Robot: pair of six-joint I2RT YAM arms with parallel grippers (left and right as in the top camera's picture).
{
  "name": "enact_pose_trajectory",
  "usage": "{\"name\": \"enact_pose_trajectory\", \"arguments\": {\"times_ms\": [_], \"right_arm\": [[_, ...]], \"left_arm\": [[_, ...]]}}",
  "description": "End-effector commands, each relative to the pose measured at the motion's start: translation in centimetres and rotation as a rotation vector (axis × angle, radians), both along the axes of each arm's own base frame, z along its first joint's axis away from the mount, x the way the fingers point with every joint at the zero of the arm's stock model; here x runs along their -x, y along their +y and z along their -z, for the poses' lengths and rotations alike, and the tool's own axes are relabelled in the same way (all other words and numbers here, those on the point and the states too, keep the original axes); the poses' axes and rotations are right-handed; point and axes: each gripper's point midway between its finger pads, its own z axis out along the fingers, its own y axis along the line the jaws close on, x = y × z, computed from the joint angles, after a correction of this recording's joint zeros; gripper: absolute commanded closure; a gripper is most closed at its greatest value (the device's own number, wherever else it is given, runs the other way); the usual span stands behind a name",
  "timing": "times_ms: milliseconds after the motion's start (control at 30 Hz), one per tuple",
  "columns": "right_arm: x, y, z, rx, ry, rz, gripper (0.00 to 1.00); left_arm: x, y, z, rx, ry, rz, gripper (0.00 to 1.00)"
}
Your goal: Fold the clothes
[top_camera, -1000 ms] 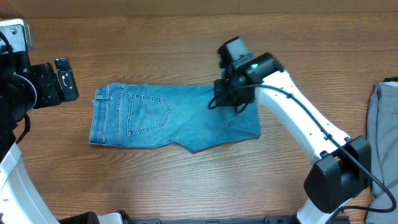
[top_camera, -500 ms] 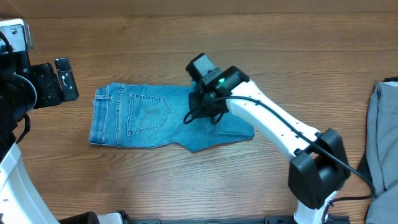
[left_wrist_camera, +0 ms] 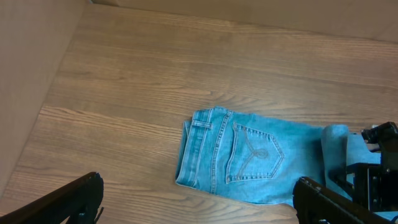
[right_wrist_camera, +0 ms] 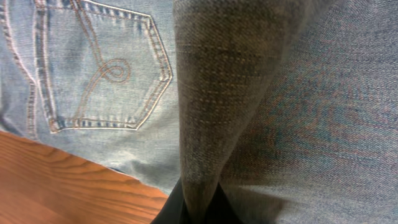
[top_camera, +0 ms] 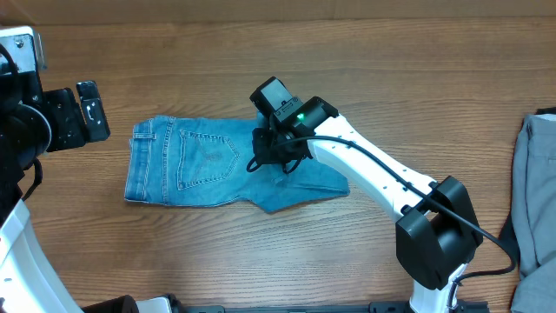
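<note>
The right gripper pulls the fold to the right in the overhead view next, releasing it on bare tabletop (top_camera: 473, 141) beside the grey garment, because the leg lies bunched.
The light blue jeans (top_camera: 187, 163) lie on the wooden table, waistband to the left, a stitched back pocket facing up. They also show in the left wrist view (left_wrist_camera: 249, 158) and fill the right wrist view (right_wrist_camera: 99, 68). My right gripper (top_camera: 271, 156) is shut on a fold of the leg fabric (right_wrist_camera: 205, 118) and holds it over the middle of the jeans, near the pocket. My left gripper (left_wrist_camera: 199, 202) is open and empty, held high above the table at the far left, away from the jeans.
A plain grey garment (top_camera: 534, 200) lies at the table's right edge. The right arm (top_camera: 382, 183) stretches across the table from the front right. A cardboard-coloured wall (left_wrist_camera: 31, 74) stands at the left.
My right gripper has carried the leg end of the jeans leftward over the garment, from the right end to near the back pocket. The left arm has not moved.
</note>
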Motion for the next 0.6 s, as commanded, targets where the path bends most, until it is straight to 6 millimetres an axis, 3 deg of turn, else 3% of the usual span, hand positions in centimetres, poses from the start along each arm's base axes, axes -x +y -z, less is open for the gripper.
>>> {"name": "enact_pose_trajectory", "arguments": {"times_ms": [0, 567], "right_arm": [[0.31, 1.2, -0.86, -0.058, 0.015, -0.005, 0.96], [0.19, 0.98, -1.02, -0.053, 0.009, 0.0, 0.96]], "left_arm": [[0.15, 0.26, -0.17, 0.003, -0.007, -0.023, 0.0], [0.15, 0.26, -0.17, 0.003, -0.007, -0.023, 0.0]]}}
